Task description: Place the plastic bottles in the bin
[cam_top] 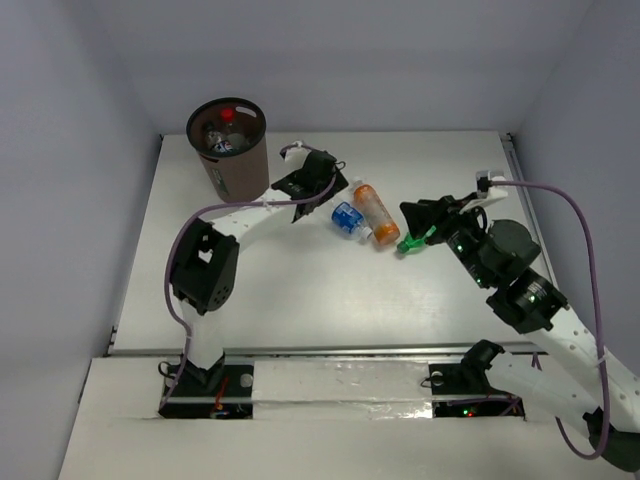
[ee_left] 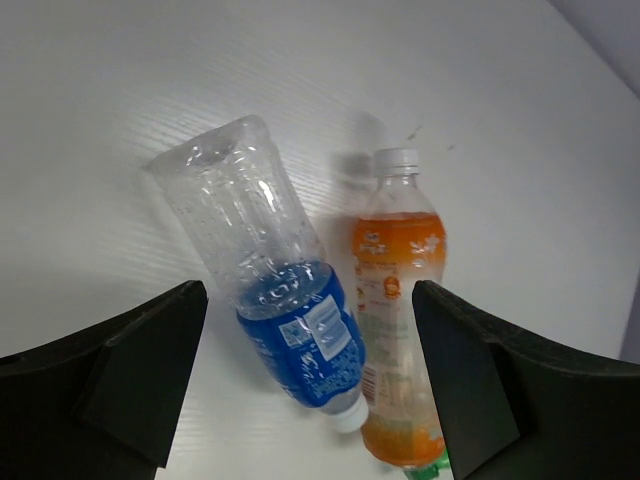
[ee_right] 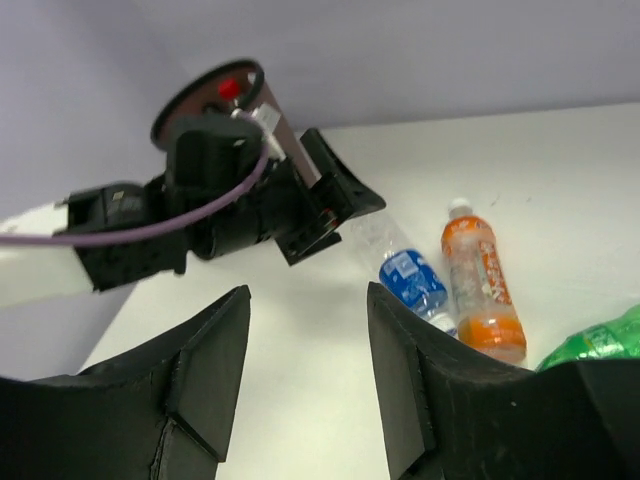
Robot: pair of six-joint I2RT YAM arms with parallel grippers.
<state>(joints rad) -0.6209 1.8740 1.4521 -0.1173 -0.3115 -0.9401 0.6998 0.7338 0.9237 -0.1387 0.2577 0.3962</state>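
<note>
The blue-labelled bottle's clear end lies below, slanted between my left gripper's fingers, so I should move down, turn to line up, then close on it.
The dark brown bin [cam_top: 240, 165] stands at the back left and holds bottles, one with a red cap [cam_top: 228, 114]. On the table lie a clear blue-labelled bottle [cam_top: 347, 218], an orange bottle with a white cap [cam_top: 376, 215] and a green bottle [cam_top: 412, 243]. My left gripper [cam_top: 322, 185] is open and empty, just above the clear end of the blue-labelled bottle [ee_left: 290, 330]; the orange bottle [ee_left: 400, 300] lies beside it. My right gripper [cam_top: 428, 215] is open and empty, with the green bottle [ee_right: 595, 345] just outside its right finger.
The bin's rim [ee_right: 200, 95] and my left gripper [ee_right: 320, 205] show ahead in the right wrist view, with the blue-labelled [ee_right: 410, 280] and orange [ee_right: 480, 280] bottles to the right. Grey walls enclose the white table [cam_top: 300, 290].
</note>
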